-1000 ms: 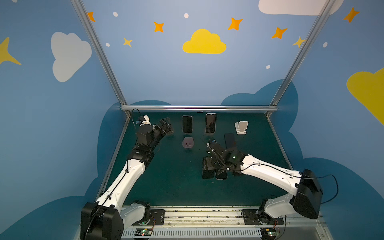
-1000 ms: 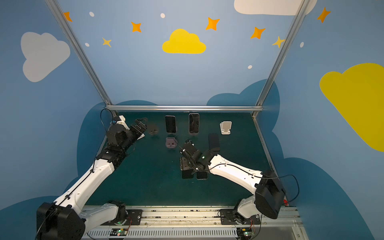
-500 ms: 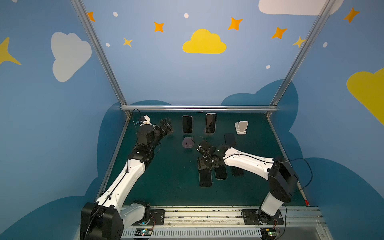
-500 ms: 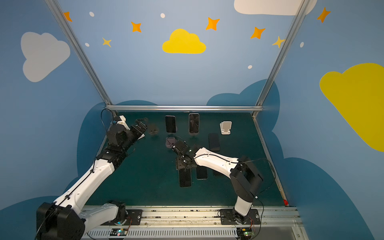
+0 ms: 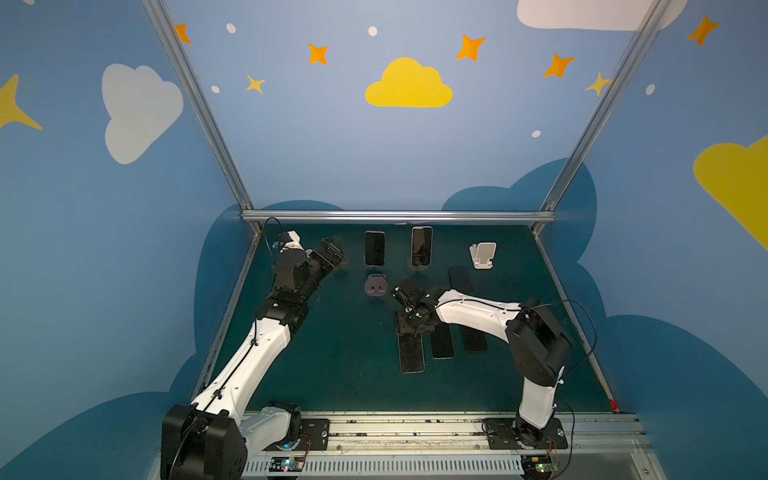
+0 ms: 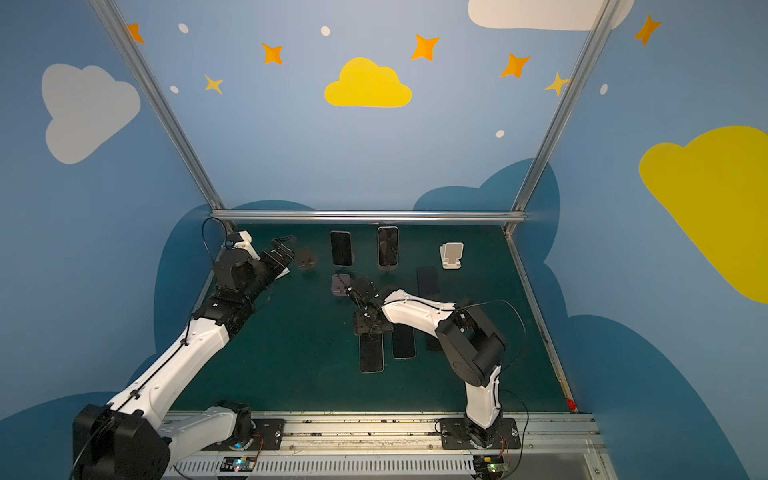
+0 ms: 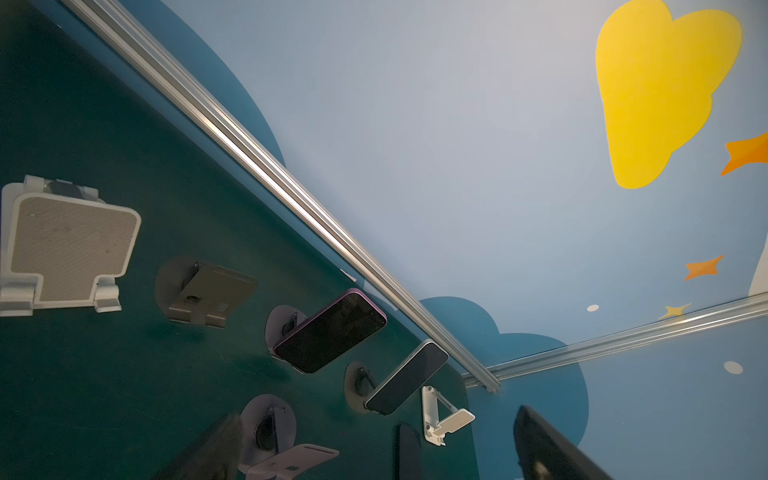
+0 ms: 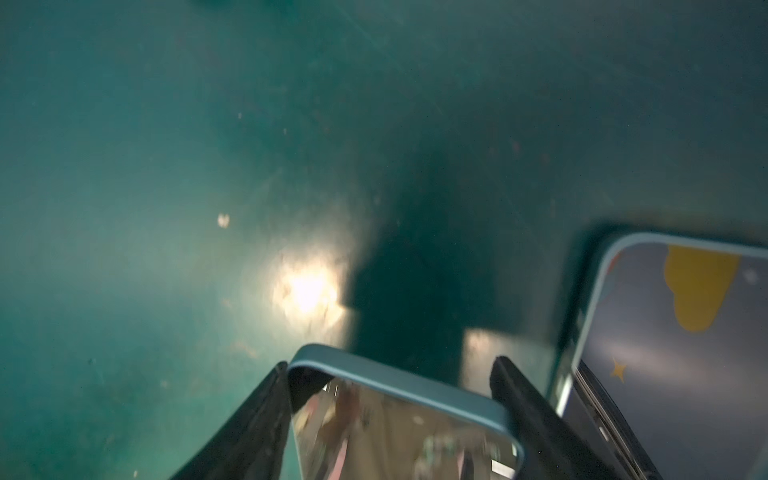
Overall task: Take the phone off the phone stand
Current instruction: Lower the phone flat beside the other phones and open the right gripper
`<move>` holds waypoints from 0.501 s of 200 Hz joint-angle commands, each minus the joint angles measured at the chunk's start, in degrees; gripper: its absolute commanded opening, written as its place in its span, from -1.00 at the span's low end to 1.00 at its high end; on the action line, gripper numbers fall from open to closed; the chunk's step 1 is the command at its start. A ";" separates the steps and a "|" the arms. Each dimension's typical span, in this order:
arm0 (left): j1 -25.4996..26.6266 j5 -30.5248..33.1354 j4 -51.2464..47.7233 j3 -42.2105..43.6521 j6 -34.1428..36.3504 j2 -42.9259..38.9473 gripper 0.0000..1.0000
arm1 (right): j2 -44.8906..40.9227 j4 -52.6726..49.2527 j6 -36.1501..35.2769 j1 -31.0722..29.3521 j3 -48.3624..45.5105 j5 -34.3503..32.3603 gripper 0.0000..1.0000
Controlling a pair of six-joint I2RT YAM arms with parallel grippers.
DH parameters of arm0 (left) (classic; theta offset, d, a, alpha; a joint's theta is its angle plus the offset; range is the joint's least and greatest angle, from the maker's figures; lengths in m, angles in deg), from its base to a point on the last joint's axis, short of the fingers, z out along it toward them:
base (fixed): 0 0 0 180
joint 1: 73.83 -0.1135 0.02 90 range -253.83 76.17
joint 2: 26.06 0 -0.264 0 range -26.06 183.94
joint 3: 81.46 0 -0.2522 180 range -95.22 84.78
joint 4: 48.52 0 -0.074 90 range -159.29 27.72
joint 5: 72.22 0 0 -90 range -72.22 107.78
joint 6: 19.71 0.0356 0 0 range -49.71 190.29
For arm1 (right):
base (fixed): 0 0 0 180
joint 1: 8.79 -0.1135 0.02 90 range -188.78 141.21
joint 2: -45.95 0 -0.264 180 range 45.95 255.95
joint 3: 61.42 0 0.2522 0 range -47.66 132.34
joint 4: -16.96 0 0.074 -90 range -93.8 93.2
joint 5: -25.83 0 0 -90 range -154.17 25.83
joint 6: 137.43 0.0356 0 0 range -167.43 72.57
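That part of the mat lies bare, so I will next move my right gripper a little outward and down to let go of the phone onto the mat [image 8: 424, 320] next to the nearest flat phone.
My right gripper [image 8: 390, 368] is shut on the phone [image 8: 399, 424], a teal-edged phone with a mirror-like screen, one black finger on each long side. In both top views this phone [image 5: 411, 353] stretches flat, low on the green mat, with the right gripper [image 5: 409, 326] at its far end. Behind it stands the phone stand [image 5: 376, 286], purple and bare. My left gripper [image 5: 332, 251] hangs open in the air at the back left, holding nothing. In the left wrist view only the left gripper's [image 7: 374, 457] tips show.
Two more phones [image 5: 374, 248] [image 5: 421, 246] lean on stands at the back. A bare white stand [image 5: 483, 255] is at the back right, a dark stand [image 6: 306, 259] by the left gripper. Flat phones [image 5: 441, 340] [image 5: 473, 338] [image 5: 460, 278] lie to the right.
The right arm has folded back at the elbow and its gripper has shifted left and down, bringing the phone low beside the flat phones. The left arm has not moved.
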 commanded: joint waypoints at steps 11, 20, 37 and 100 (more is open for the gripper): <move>0.22 -0.59 0.30 -0.70 0.60 -0.24 1.00 | -0.37 3.29 -1.72 1.05 0.97 -1.28 0.26; 0.18 -0.21 0.16 -0.54 0.71 -0.41 1.00 | 0.00 3.76 -1.72 1.67 1.03 -0.46 0.25; 0.18 0.87 -0.06 -0.42 1.25 -0.80 1.00 | 0.62 4.25 -1.66 2.27 1.11 -0.32 0.26; 0.14 0.38 0.03 -0.45 0.97 -0.52 1.00 | 1.99 4.99 -2.68 2.43 0.84 -2.16 0.31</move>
